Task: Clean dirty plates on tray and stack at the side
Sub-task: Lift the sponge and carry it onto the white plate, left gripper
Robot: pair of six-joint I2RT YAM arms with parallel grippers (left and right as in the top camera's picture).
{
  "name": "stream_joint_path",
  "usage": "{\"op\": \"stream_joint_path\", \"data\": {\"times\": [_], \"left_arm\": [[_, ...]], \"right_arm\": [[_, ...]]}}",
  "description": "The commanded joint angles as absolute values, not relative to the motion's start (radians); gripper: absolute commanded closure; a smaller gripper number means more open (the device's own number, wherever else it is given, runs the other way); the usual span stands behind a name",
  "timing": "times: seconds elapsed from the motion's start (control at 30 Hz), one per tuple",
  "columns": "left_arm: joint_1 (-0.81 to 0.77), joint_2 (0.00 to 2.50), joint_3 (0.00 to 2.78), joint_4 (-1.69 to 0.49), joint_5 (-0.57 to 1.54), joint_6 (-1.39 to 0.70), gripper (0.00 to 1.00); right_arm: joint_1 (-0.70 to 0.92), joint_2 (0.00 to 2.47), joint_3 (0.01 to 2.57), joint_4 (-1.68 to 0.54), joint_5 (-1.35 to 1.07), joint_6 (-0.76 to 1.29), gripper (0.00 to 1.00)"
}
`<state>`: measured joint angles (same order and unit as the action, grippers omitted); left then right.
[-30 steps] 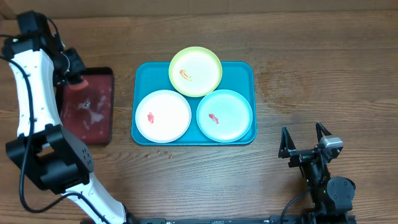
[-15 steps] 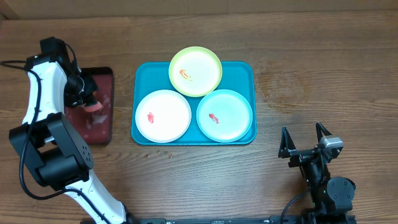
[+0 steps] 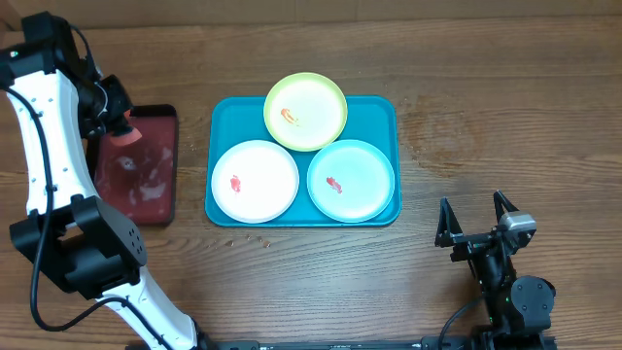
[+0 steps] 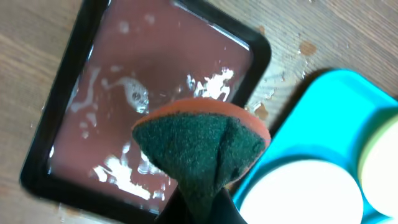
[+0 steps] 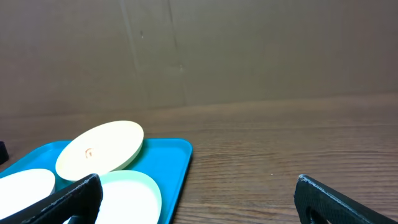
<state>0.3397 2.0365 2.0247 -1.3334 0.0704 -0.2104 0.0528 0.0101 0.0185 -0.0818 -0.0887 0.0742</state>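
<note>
The left gripper moves down across onto the white plate (image 4: 303,194) next and releases the sponge (image 4: 202,146), as the plate lies below it, to its right in the overhead view.
Three plates lie on the turquoise tray (image 3: 384,112): the yellow-green plate (image 3: 313,105) at the back, the white plate (image 3: 260,185) front left, the pale mint plate (image 3: 358,177) front right. Each has a small red smear. My left gripper (image 3: 117,126) is shut on a sponge (image 4: 202,146), green scouring face with an orange back, held above the dark red tray (image 3: 146,180) of water. My right gripper (image 3: 476,222) is open and empty, front right of the turquoise tray. In the right wrist view the yellow-green plate (image 5: 99,149) leans over the mint plate (image 5: 130,193).
The dark red, black-rimmed tray (image 4: 134,74) holds shallow water and stands left of the turquoise tray (image 4: 311,106). Small crumbs lie on the wood in front of the turquoise tray (image 3: 248,240). A brown wall runs behind the table.
My left gripper dipped the sponge down and forward toward the red tray, then rose again to its back corner. The right arm and the plates have not moved.
</note>
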Motion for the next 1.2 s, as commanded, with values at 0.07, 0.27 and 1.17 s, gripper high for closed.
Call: {"op": "stream_joint_path", "data": {"times": [0.07,0.27,1.17], "left_arm": [[0.326,2.035,1.848,-1.245,0.069,-0.205,0.96],[0.327,2.027,1.837,-1.279,0.176,-0.143,0.96],[0.015,1.883,1.581,-1.166,0.361,-0.085,0.96]], "right_arm": [[0.049,0.003,0.008,-0.077,-0.080,0.071,0.00],[0.049,0.003,0.008,-0.077,-0.080,0.071,0.00],[0.049,0.003,0.008,-0.077,-0.080,0.071,0.00]]}}
